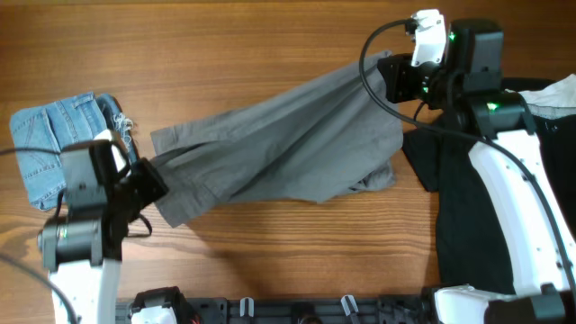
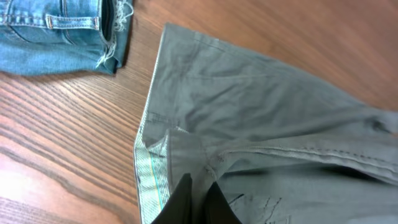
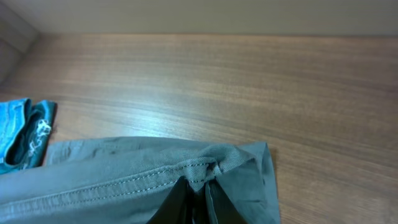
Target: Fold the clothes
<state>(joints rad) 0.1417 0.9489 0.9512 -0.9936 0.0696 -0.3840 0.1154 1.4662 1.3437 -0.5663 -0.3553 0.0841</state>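
Note:
Next, the left gripper carries the pinched fold outward toward the trousers' far corner (image 1: 160, 138) (image 2: 171, 35) and releases it, as that corner lies outward of the gripper's fingers.
The grey trousers (image 1: 279, 144) hang stretched across the table between both arms. My left gripper (image 1: 153, 184) is shut on their lower left end; in the left wrist view its fingers (image 2: 198, 186) pinch a grey fold beside the whitish waistband lining (image 2: 149, 177). My right gripper (image 1: 391, 81) is shut on their upper right end; in the right wrist view the fingers (image 3: 198, 186) pinch a stitched seam of the trousers (image 3: 124, 180). The folded light-blue denim shorts (image 1: 58, 144) lie at the left, also in the left wrist view (image 2: 56, 34). The black garment (image 1: 477, 216) lies at the right.
A white item (image 1: 558, 97) lies on the black garment at the far right edge. The wooden table (image 1: 252, 45) shows bare behind the trousers. A black rail with clips (image 1: 297, 310) runs along the front edge.

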